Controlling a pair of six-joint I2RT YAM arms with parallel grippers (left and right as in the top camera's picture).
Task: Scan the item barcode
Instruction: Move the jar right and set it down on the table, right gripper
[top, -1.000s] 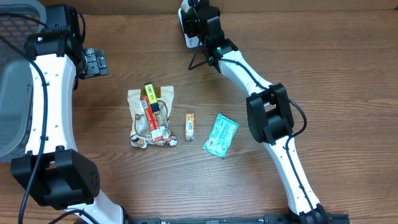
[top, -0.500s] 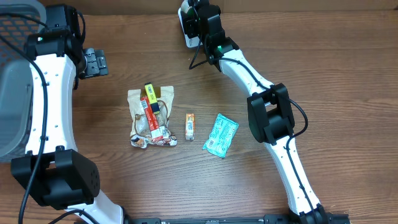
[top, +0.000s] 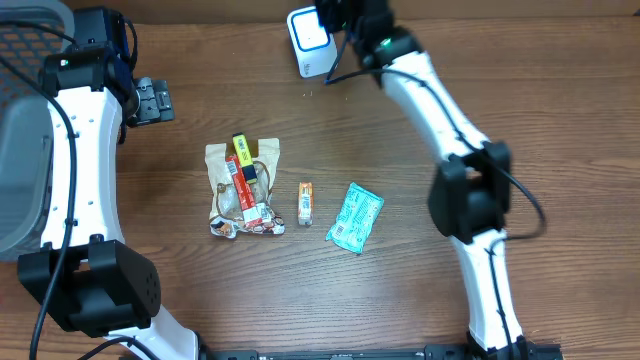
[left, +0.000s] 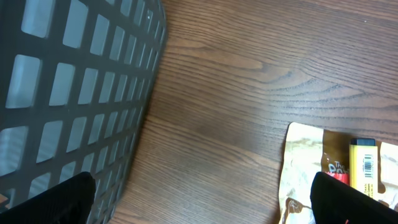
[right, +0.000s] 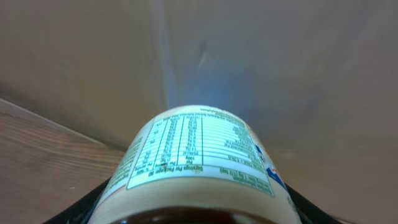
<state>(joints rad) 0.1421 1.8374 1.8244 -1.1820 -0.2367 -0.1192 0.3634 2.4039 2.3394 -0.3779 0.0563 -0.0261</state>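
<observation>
My right gripper will next swing back from the scanner, to the right in the overhead view, then tilt down onto open wood, clear of the teal packet.
In the right wrist view, my right gripper (right: 193, 214) is shut on a jar (right: 196, 155) with a cream label. The label's nutrition panel faces the camera, and a plain wall stands behind the jar. No barcode shows on this side. Seen from overhead, the right gripper (top: 348, 16) is at the table's far edge, just right of the white scanner (top: 310, 42), and the jar is hidden there. My left gripper (top: 152, 100) hangs open and empty at the far left, with bare wood between its fingertips (left: 62, 199).
A grey mesh basket (top: 25, 120) stands at the left edge, and its wall (left: 74, 93) fills the left part of the left wrist view. Mid-table lie a snack bag (top: 243, 190) with a yellow and a red pack on it, a small orange pack (top: 306, 202) and a teal packet (top: 355, 216).
My right arm has swung to the right along the far edge, uncovering the white scanner. The left arm and the items on the table have not moved.
</observation>
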